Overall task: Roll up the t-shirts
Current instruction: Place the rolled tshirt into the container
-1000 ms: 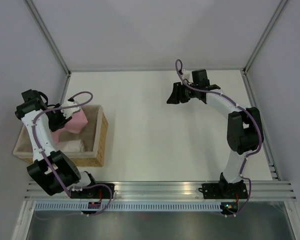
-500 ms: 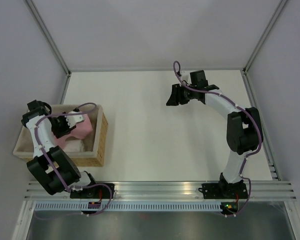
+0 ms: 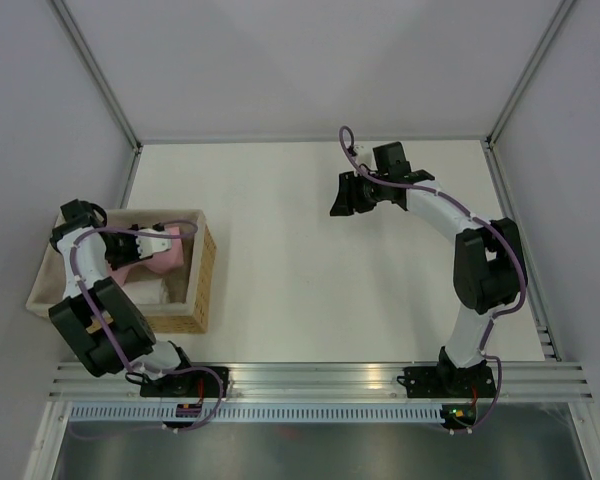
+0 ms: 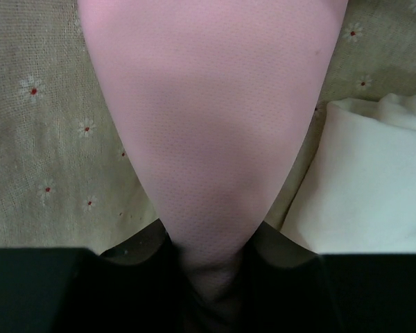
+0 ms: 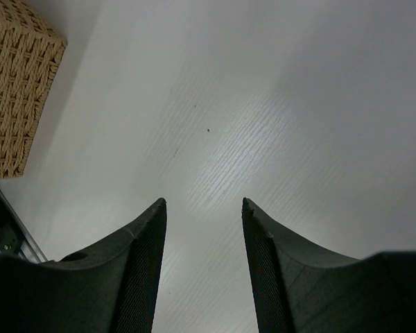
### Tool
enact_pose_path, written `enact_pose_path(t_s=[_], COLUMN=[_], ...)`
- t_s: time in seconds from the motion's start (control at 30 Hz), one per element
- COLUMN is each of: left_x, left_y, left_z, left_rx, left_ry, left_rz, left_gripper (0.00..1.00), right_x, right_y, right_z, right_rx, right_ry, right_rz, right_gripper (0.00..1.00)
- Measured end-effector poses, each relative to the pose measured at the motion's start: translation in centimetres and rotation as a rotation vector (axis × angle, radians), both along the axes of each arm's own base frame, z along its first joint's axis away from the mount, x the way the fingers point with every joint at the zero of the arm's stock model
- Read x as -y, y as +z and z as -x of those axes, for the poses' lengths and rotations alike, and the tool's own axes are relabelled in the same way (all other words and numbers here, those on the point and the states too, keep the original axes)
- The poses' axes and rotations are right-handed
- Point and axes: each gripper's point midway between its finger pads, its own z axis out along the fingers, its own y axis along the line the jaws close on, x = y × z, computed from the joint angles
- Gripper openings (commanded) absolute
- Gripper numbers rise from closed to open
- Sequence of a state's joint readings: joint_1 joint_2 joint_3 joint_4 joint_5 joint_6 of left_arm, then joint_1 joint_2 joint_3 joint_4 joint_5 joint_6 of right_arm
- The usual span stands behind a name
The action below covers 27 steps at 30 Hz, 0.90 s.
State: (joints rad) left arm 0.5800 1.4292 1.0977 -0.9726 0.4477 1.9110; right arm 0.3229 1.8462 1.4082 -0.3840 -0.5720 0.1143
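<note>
Next, my left gripper lowers the pink t-shirt toward the basket's flowered lining (image 3: 134, 271) beside the white folded cloth and releases it, since bare lining shows there.
A light-pink t-shirt (image 3: 158, 259) is bundled inside the wicker basket (image 3: 206, 268) at the table's left. My left gripper (image 3: 132, 252) is down in the basket and shut on the pink t-shirt (image 4: 208, 125), whose cloth runs out from between the jaws in the left wrist view. My right gripper (image 3: 342, 195) is open and empty, above the bare table (image 5: 263, 104) at the back middle, far from the basket.
A white folded cloth (image 4: 374, 187) lies beside the pink one on the basket's flowered beige lining (image 4: 48, 139). A corner of the basket (image 5: 17, 83) shows in the right wrist view. Grey walls and metal rails border the table.
My left gripper has lowered the pink t-shirt from above the basket down into it. My right gripper has drifted slightly left.
</note>
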Motion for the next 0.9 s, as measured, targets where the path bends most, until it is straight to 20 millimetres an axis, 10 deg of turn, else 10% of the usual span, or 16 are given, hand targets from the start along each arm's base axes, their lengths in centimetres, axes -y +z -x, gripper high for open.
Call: enact_pose_path(t_s=[0.9], left_x=[-1.3], left_y=[-2.7], left_z=[-2.4], left_rx=[-0.021], left_ry=[-0.039], left_rz=[0.003], left_gripper=[0.02], right_x=[0.7], right_y=[0.5], right_z=[1.2], right_rx=[0.005], right_ry=[-0.023], right_rz=[0.050], right_gripper=[0.54])
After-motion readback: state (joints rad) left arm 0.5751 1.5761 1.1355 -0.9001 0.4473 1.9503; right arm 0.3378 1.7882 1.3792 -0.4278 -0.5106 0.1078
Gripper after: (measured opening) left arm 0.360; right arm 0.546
